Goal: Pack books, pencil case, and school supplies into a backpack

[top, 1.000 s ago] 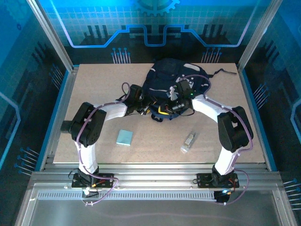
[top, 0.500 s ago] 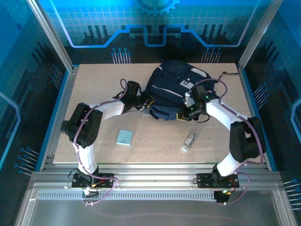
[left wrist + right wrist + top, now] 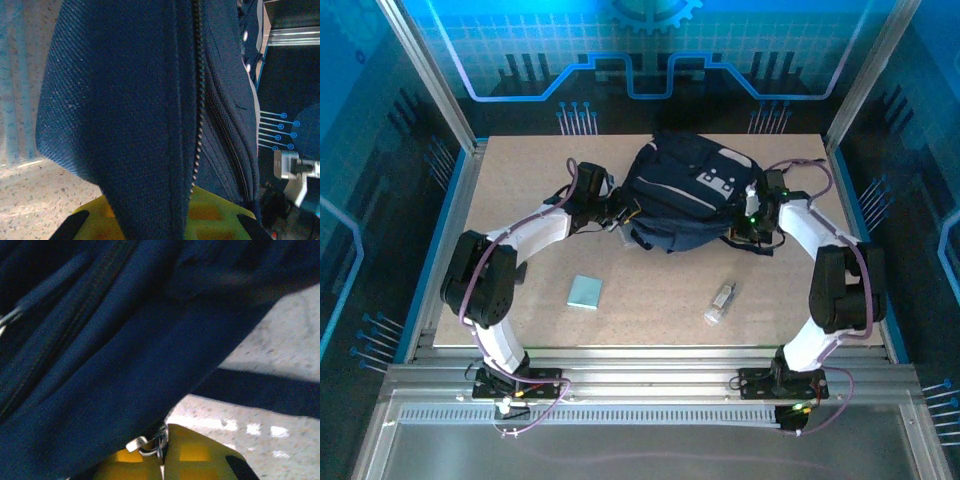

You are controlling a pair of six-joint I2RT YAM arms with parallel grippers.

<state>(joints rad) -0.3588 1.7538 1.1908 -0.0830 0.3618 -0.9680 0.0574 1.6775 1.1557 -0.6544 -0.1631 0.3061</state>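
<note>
I will pull the metal zipper pull (image 3: 145, 444) a little way outward along the backpack's side edge (image 3: 212, 365) with my right gripper and let it go, because that edge runs outward from the pull.
The dark navy backpack (image 3: 685, 190) lies at the back middle of the table. My left gripper (image 3: 616, 214) is at its left edge, and in the left wrist view its yellow-green pads (image 3: 215, 217) are shut on a fold of the backpack's fabric (image 3: 130, 125) beside the zipper teeth (image 3: 199, 130). My right gripper (image 3: 752, 226) is at the backpack's right edge, shut on the metal zipper pull (image 3: 145, 444). Of the school supplies, a teal pad (image 3: 585, 291) and a clear tube (image 3: 720, 302) lie on the table in front. The books and the pencil case are out of view.
A dark strap (image 3: 800, 154) trails from the backpack toward the back right corner. Metal frame posts (image 3: 460, 120) and blue walls ring the table (image 3: 520, 170). Both arms curve in from the near edge around the pad and tube.
My right gripper has travelled right along the backpack's front edge to its right side, and the opening has drawn shut. My left gripper has shut on the fabric and pulled back-left.
</note>
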